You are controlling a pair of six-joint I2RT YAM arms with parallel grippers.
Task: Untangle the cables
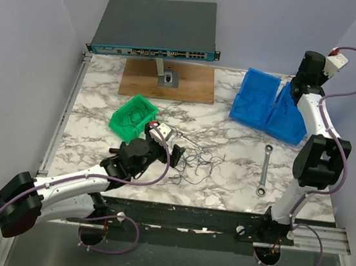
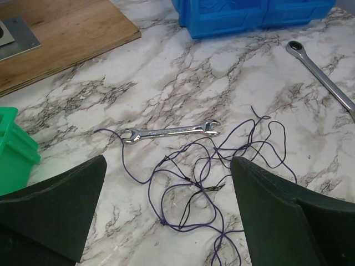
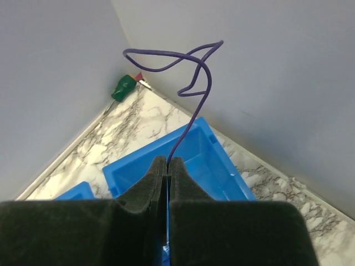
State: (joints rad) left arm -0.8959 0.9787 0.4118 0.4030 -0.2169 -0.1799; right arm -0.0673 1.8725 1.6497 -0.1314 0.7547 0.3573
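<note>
The open blue bin by the side is well below. My right gripper needs to move down toward the bin's opening next and let go of the purple cable over it.
The cables (image 1: 197, 163) lie as a loose tangle of thin purple-blue and dark wires on the marble table, just right of my left gripper (image 1: 168, 146). In the left wrist view the tangle (image 2: 205, 177) spreads on the table between and beyond the wide-open fingers (image 2: 55, 210), which hold nothing. My right gripper (image 3: 168, 163) is raised at the back right over a blue bin (image 3: 191, 152). It is shut on a single purple cable (image 3: 191, 72) that rises from the pads and curls in the air.
A small silver wrench (image 2: 169, 132) lies at the tangle's far edge, and a ratchet wrench (image 1: 264, 169) to its right. A green bin (image 1: 134, 116) stands behind the left gripper. Two blue bins (image 1: 263, 103) sit back right. A network switch (image 1: 155, 29) stands on a wooden board (image 1: 168, 80).
</note>
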